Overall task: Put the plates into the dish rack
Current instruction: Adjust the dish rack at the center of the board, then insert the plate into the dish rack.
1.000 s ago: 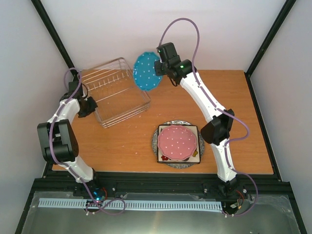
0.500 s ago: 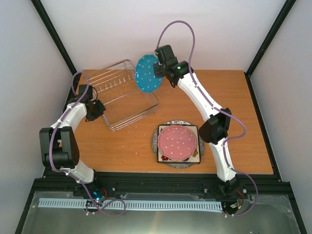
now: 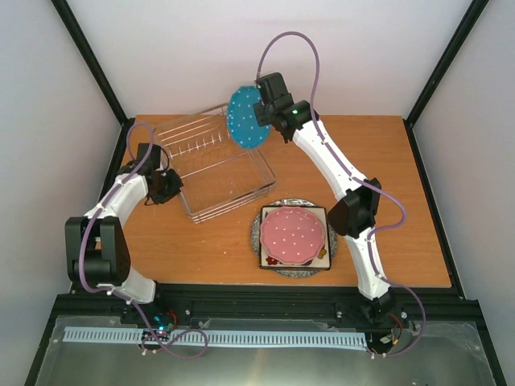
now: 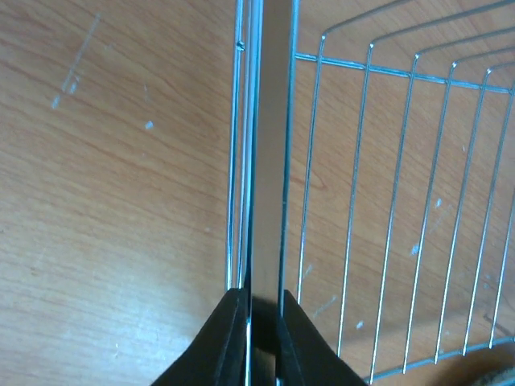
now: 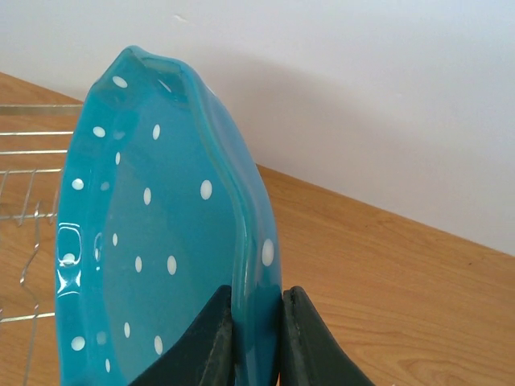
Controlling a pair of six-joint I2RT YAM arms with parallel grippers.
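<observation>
The robot's right gripper will move to its left in the top view, over the rack's empty wires below, then lower the upright plate and release it.
The wire dish rack [image 3: 213, 165] sits at the back left of the table. My left gripper [image 3: 170, 186] is shut on its left rim [image 4: 265, 161], the fingers pinching the silver band. My right gripper [image 3: 261, 121] is shut on the edge of the blue white-dotted plate [image 3: 246, 117], which hangs on edge above the rack's far right corner. In the right wrist view that plate [image 5: 161, 241] fills the left half, with my right gripper [image 5: 257, 338] clamping its rim. A pink dotted plate [image 3: 292, 235] lies on a square cream plate [image 3: 323, 256] and a round grey speckled plate [image 3: 256, 233] at centre.
The table's back edge meets the white wall just behind the rack. Black frame posts rise at both back corners. Bare wood [image 3: 386, 185] lies to the right of the plate stack.
My left gripper has dragged the rack rightward, toward the table's middle. The right gripper has kept the blue plate nearly in place, so it now hangs over the rack's far right corner.
</observation>
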